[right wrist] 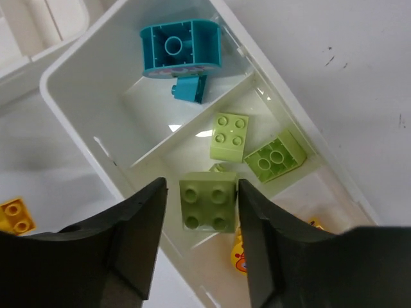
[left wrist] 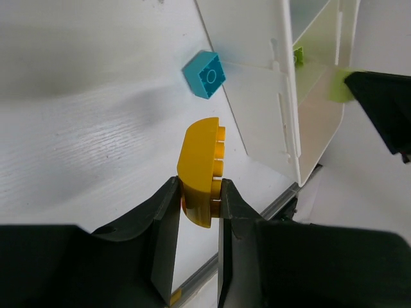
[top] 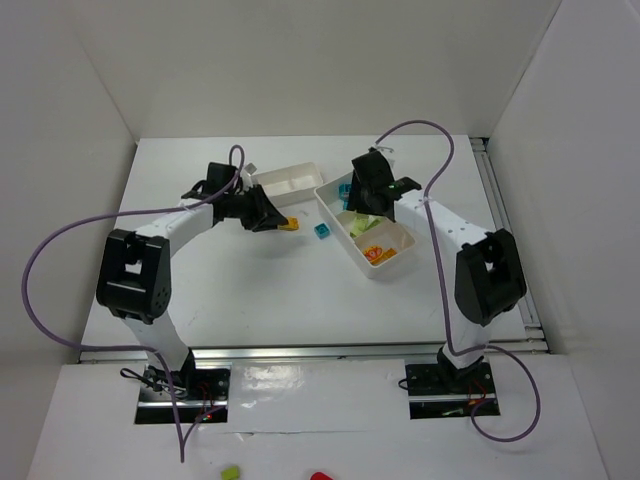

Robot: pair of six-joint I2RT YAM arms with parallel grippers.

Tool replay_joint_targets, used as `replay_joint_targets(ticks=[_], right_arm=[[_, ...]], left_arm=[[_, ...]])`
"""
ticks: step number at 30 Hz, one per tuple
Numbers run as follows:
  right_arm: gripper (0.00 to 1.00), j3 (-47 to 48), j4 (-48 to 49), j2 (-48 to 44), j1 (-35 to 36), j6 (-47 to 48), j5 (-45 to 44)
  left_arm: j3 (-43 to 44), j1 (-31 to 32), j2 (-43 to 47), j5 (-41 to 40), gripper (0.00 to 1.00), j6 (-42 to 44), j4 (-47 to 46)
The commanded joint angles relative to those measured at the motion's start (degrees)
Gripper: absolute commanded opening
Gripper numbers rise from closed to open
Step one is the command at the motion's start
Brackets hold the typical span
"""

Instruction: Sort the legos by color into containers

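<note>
My left gripper should move the yellow lego to the right in the top view, over the tray's near section [top: 391,241] with its yellow piece. Then it should let go of the lego.
My left gripper [top: 275,218] [left wrist: 199,186] is shut on a yellow lego [left wrist: 202,170] and holds it above the table, left of the right tray [top: 345,238] [left wrist: 282,102]. A teal lego [top: 322,232] [left wrist: 205,75] lies on the table beside that tray. My right gripper [top: 372,205] [right wrist: 201,187] hangs open over the tray's [right wrist: 77,102] middle compartment. A lime green lego [right wrist: 207,204] shows between its fingers, with a gap on the left side. Three more lime legos [right wrist: 230,136] lie in that compartment. Two teal legos [right wrist: 181,48] lie in the far one.
A second white tray [top: 290,178] lies at the back, behind my left gripper. An orange and yellow piece [right wrist: 239,256] lies in the right tray's near compartment [top: 385,252]. A silver rail [top: 500,220] runs along the table's right edge. White walls enclose the table.
</note>
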State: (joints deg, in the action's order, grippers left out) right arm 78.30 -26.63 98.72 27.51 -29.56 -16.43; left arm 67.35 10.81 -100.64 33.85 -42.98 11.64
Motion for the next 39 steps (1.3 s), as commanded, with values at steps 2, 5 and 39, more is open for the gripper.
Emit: replay_joint_targets(ticks=[2,5,39], right_arm=[[0.67,2.0,1.2,2.5,-0.3,1.9,0.3],[0.77,2.6,0.7,3.2,-0.9,2.7,0.9],[0.75,-11.5,-7.4,-29.6,-25.2,3.1,0.1]], left_arm=[[5.5,0.8,4.7,0.7,0.0,4.0,3.5],[8.2,1.5,5.7,0.7,0.0,5.8,6.2],[48.8,27.8,-22.2,-8.0,0.87,13.6,17.1]])
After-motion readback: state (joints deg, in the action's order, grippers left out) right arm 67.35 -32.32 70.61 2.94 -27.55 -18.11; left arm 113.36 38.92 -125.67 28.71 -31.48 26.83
